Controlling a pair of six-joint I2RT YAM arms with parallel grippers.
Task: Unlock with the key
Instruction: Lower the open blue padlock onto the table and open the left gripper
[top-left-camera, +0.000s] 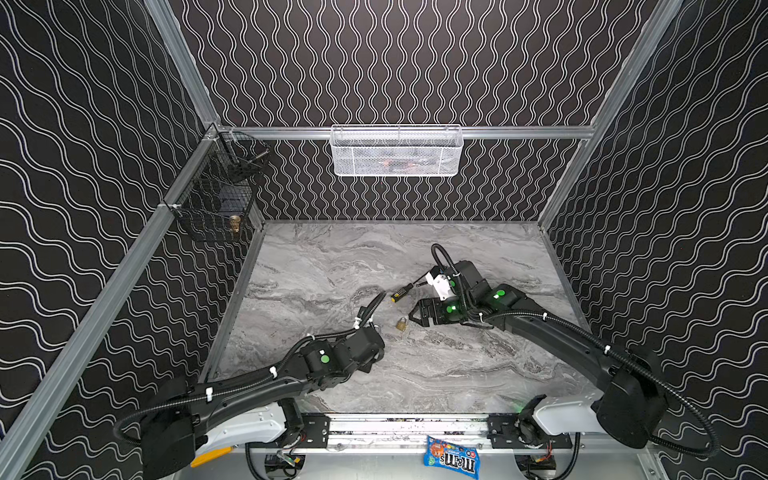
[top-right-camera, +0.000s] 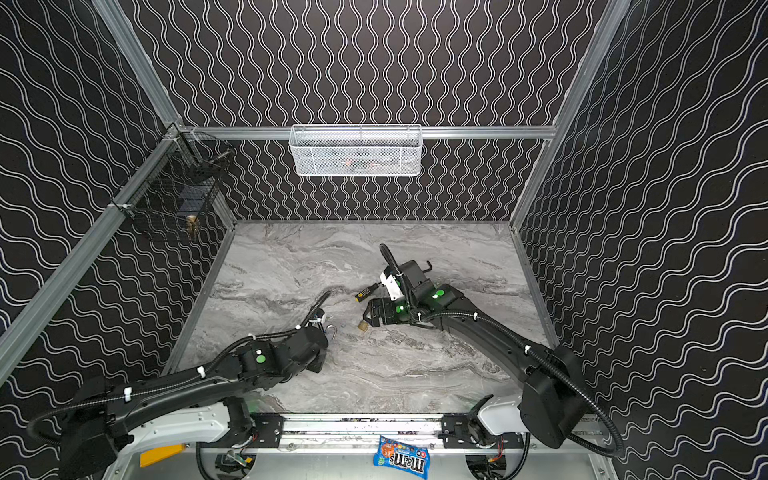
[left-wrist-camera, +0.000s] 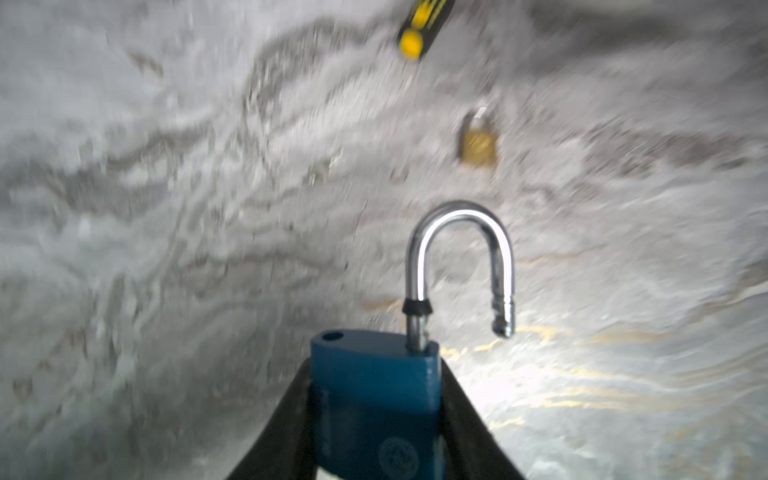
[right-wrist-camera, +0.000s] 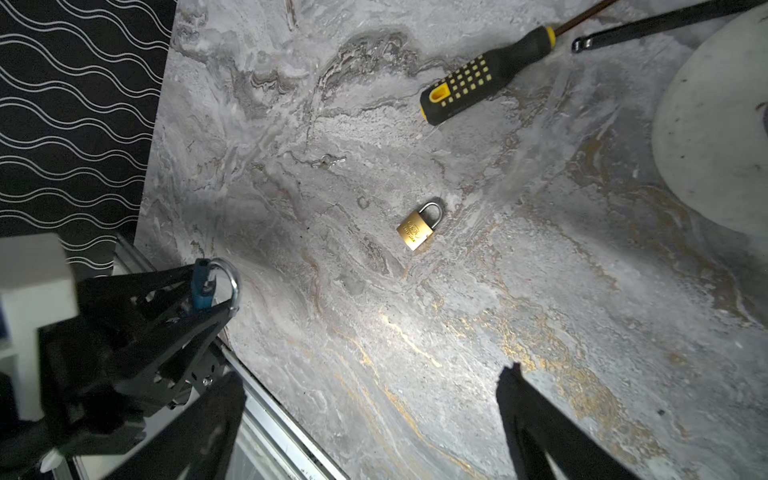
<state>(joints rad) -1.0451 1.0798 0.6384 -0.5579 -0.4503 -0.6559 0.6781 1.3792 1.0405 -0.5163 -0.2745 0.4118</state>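
My left gripper lowers the blue padlock onto the bare marble below it next and lets go there, since the silver shackle is already open.
My left gripper (left-wrist-camera: 376, 419) is shut on the body of a blue padlock (left-wrist-camera: 374, 390). Its silver shackle (left-wrist-camera: 457, 249) stands open, the free end swung out of the body. The right wrist view shows the same blue padlock (right-wrist-camera: 202, 286) in the left gripper (right-wrist-camera: 208, 299). The key (right-wrist-camera: 328, 161), tiny and silvery, is in the bottom of the blue padlock. My right gripper (right-wrist-camera: 374, 376) is open and empty, hovering just right of the brass padlock (top-left-camera: 401, 324) in both top views (top-right-camera: 363, 327). No top view shows the key.
A black-and-yellow screwdriver (right-wrist-camera: 478, 77) and a black hex key (right-wrist-camera: 665, 25) lie behind the brass padlock. A white mesh basket (top-left-camera: 397, 151) hangs on the back rail and a black wire basket (top-left-camera: 216, 195) on the left rail. A candy bag (top-left-camera: 451, 457) lies below the table's front edge.
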